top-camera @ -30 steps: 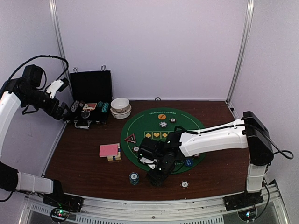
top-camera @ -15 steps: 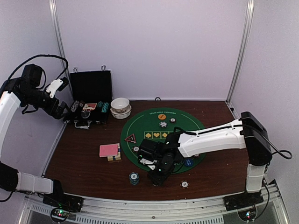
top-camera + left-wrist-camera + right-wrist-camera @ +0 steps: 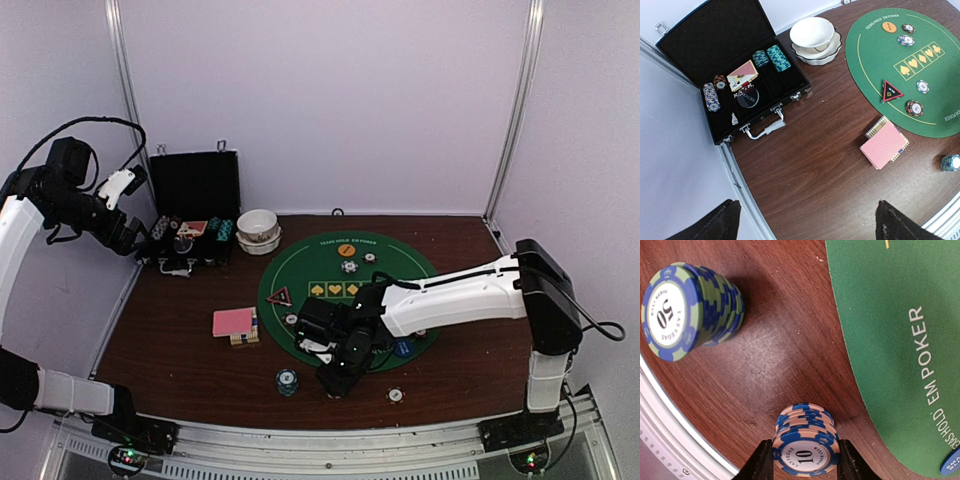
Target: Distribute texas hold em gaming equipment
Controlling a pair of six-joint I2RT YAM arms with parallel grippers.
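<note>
The chips in my right gripper match the color of the blue chip by the red-triangle button, so next the gripper should rise outward over the mat, then lower the chips and release them on top of that blue chip.
My right gripper (image 3: 334, 380) is shut on a short stack of blue-and-peach "10" chips (image 3: 807, 442), its jaws against both sides. The stack stands on the wood just off the green mat's near edge. A teal-and-blue "50" chip stack (image 3: 687, 310) stands to its left, and shows in the top view (image 3: 287, 381). Pink-backed cards (image 3: 233, 321) lie left of the mat. The red-triangle button (image 3: 279, 296), orange button (image 3: 346, 251) and blue button (image 3: 403, 349) lie on the mat. My left gripper (image 3: 807, 225) is open and empty, high over the table's left side.
A black case (image 3: 193, 215) with chips and cards stands open at the back left, with stacked white bowls (image 3: 258, 231) beside it. The round green mat (image 3: 320, 262) holds a few single chips. A white chip (image 3: 395, 394) lies near the front edge.
The right gripper has shifted very slightly at the mat's near edge and closed on the chip stack. The left arm has not moved.
</note>
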